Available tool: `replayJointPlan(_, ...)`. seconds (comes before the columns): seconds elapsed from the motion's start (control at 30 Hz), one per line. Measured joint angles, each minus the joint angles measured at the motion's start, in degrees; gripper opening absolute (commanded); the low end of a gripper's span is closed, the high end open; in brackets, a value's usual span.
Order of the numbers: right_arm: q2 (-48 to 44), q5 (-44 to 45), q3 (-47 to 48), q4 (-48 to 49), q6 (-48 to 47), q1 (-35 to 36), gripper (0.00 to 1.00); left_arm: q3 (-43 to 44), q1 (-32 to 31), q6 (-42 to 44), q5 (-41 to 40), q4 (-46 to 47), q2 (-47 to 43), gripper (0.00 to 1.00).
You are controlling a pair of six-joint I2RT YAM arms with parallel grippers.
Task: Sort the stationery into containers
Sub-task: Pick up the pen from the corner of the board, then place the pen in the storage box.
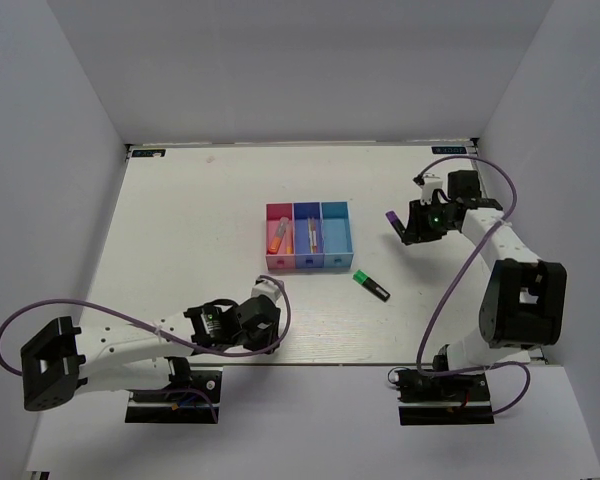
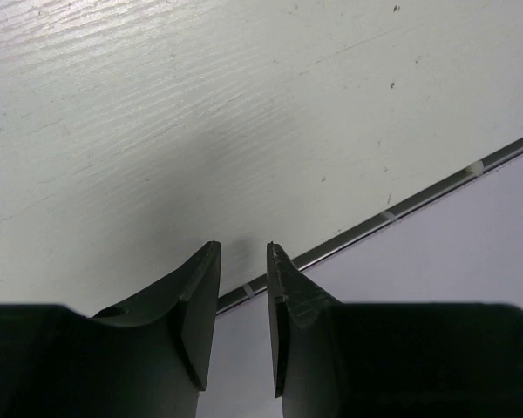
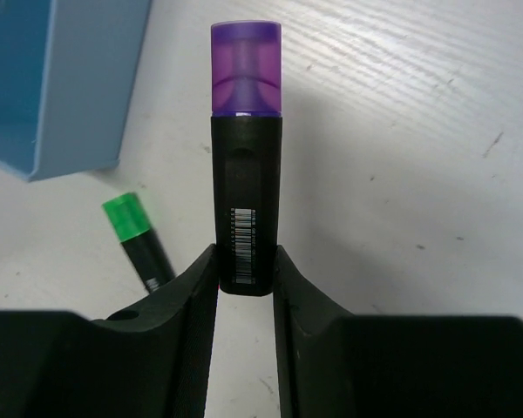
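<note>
My right gripper will next carry the purple-black highlighter to the left in the top view, over the light blue bin (image 1: 336,233) (image 3: 9,71), because that bin is empty.
The three joined containers (image 1: 308,262) stand mid-table: pink-red (image 1: 268,236), dark blue (image 1: 297,236) and light blue (image 1: 348,236). Orange and pink highlighters (image 1: 277,235) lie in the pink-red bin, and thin sticks (image 1: 309,235) lie in the dark blue one. My right gripper (image 1: 404,226) (image 3: 246,270) is shut on the purple-black highlighter (image 1: 392,216) (image 3: 246,157), held above the table right of the bins with its cap pointing away. A green-black highlighter (image 1: 371,285) (image 3: 139,244) lies on the table. My left gripper (image 1: 268,343) (image 2: 243,252) is empty, its jaws a narrow gap apart.
The light blue bin's corner (image 3: 70,87) shows at the upper left of the right wrist view. The left gripper hangs over the table's front edge strip (image 2: 401,205). White walls enclose the table on three sides.
</note>
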Motion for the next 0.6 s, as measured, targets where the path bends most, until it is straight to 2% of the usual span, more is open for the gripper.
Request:
replayJointPlan(0.3,-7.8,-9.0,-2.8,-0.5,3.1,1.6,0.00,0.0,-2.2,-0.1,-1.6,0.0,-0.1,0.38)
replayJointPlan(0.6,-3.8,-12.5,-2.3,4.1,11.0,10.6,0.00,0.0,-3.5,-1.1,-3.2,-0.1,-0.1,0.38)
